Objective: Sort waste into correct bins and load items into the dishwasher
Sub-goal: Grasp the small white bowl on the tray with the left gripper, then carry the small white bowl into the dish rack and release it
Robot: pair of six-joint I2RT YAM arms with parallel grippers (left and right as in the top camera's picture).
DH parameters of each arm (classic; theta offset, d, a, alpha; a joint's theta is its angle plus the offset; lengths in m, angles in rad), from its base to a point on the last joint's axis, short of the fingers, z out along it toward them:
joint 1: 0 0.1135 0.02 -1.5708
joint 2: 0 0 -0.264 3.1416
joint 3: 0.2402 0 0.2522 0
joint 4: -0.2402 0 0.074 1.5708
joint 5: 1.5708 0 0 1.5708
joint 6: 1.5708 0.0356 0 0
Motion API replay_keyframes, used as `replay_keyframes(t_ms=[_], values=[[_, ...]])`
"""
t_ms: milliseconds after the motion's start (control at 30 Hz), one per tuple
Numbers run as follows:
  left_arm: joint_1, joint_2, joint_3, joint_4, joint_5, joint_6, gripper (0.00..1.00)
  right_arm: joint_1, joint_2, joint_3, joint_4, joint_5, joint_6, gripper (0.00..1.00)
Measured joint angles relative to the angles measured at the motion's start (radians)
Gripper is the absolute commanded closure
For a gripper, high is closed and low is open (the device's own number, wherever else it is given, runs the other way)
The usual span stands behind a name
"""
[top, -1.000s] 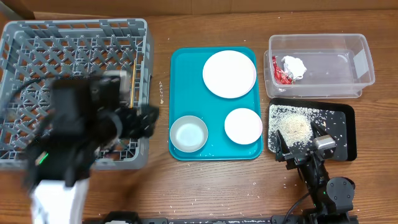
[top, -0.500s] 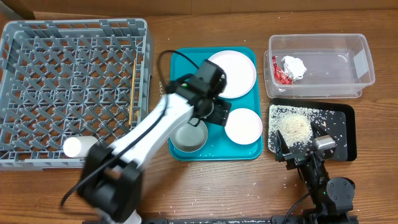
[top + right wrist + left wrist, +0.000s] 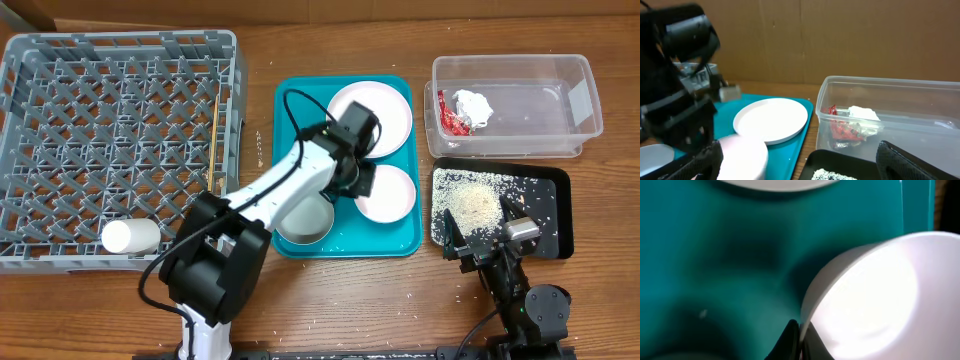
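Observation:
The robot should next lift the smaller white bowl off the teal tray with its left gripper and lower it into the open space beside the chopsticks in the dishwasher rack.
My left gripper [image 3: 361, 183] is shut on the left rim of the smaller white bowl [image 3: 392, 196] on the teal tray [image 3: 300, 120]. In the left wrist view the black fingertips [image 3: 792, 339] pinch the rim of that bowl [image 3: 875, 295]. The white plate [image 3: 372, 118] lies behind it. My left arm partly covers the pale grey-white bowl [image 3: 302, 222]. A white cup [image 3: 130, 236] lies on its side in the grey dishwasher rack [image 3: 60, 60], with chopsticks [image 3: 215, 140] at the rack's right. My right gripper [image 3: 484, 226] stands open over the black tray [image 3: 555, 215] of rice [image 3: 472, 205].
The clear tub [image 3: 560, 100] at the back right holds the red wrapper [image 3: 455, 121] and the white paper wad [image 3: 474, 104]. Loose rice grains are scattered on the wooden table [image 3: 400, 300] around the trays. A brown wall [image 3: 840, 35] stands behind.
My left arm swung from the rack's front, leaving the white cup lying there, across to the teal tray. Its jaws closed on the white bowl's rim. The right arm stayed still.

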Motion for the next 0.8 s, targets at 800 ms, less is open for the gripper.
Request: replay_keyframes(t_ms=[800], values=[[0.492,-0.2,0.284,-0.621,-1.235,-0.195,0.96,0.0,0.0,0.0,0.0,0.0,-0.001,0.0]])
